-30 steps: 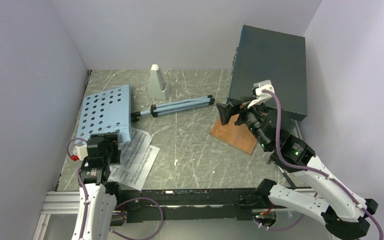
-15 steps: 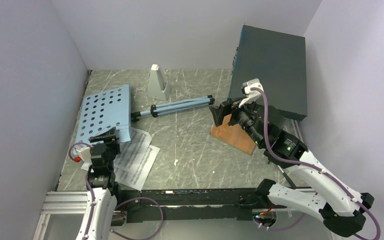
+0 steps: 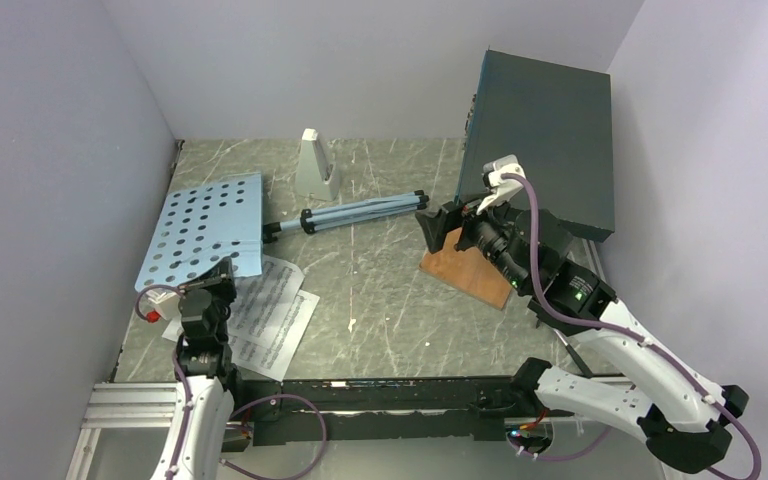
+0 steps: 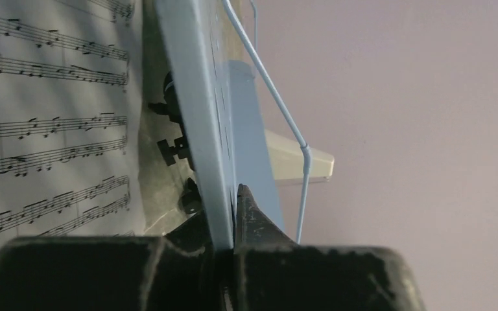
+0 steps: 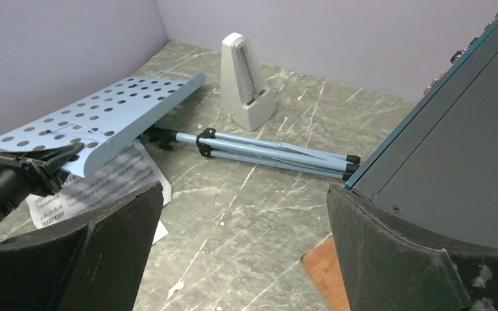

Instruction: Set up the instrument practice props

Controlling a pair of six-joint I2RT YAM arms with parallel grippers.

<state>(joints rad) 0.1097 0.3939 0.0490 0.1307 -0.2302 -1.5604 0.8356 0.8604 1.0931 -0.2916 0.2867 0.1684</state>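
Note:
The left gripper will next rise and turn above the sheet-music pages until the tray sits on top of the music stand's legs, and then let go, because it is lying on its side.
The light blue perforated music stand (image 3: 200, 225) lies on its side at the left, its folded tripod legs (image 3: 360, 213) stretching right. My left gripper (image 3: 222, 268) is shut on the tray's near edge (image 4: 198, 116), which is raised off the floor. White sheet-music pages (image 3: 270, 315) lie under and in front of the tray, and fill the left of the left wrist view (image 4: 45, 129). The grey-white metronome (image 3: 312, 165) stands upright behind the legs. My right gripper (image 3: 440, 225) hangs open and empty near the legs' feet (image 5: 347, 162), apart from them.
A big dark box (image 3: 545, 140) stands behind a wooden board (image 3: 470, 270) at the right, just beside my right gripper. Grey walls close in the back and both sides. Bare marbled floor (image 3: 380, 310) lies between the pages and the board.
My left gripper has shut on the tray's near edge and tipped the tray upward. My right gripper has shifted a little to the left and stayed open.

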